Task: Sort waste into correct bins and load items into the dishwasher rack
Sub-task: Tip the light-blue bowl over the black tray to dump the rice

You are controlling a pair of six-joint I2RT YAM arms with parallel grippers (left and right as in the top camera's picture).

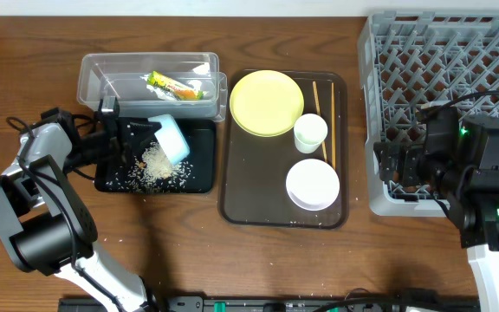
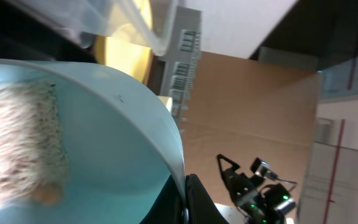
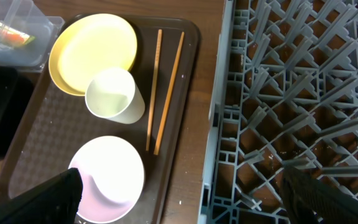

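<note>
The brown tray is bare beside the white bowl. I will next swing my left gripper over, turn the held bowl upright, lower it and release it there.
My left gripper [image 1: 145, 130] is shut on the rim of the light blue bowl [image 1: 171, 139], which is tipped over the black tray [image 1: 199, 180]. White rice [image 1: 154, 163] lies spilled on the tray, and more rice clings inside the bowl [image 2: 17, 143]. The green-and-orange wrapper [image 1: 175, 86] lies in the clear tub [image 1: 93, 74]. The yellow plate [image 1: 267, 102], white cup [image 1: 310, 133], white bowl [image 1: 313, 184] and chopsticks [image 1: 322, 117] sit on the brown tray. My right gripper [image 3: 182, 196] is open and empty over the left wall of the grey rack [image 1: 457, 52].
The brown serving tray [image 1: 241, 204] lies between the black tray and the rack. A few rice grains are scattered on the wooden table [image 1: 24, 52] near the black tray. The rack [image 3: 291, 93] fills the right wrist view's right half.
</note>
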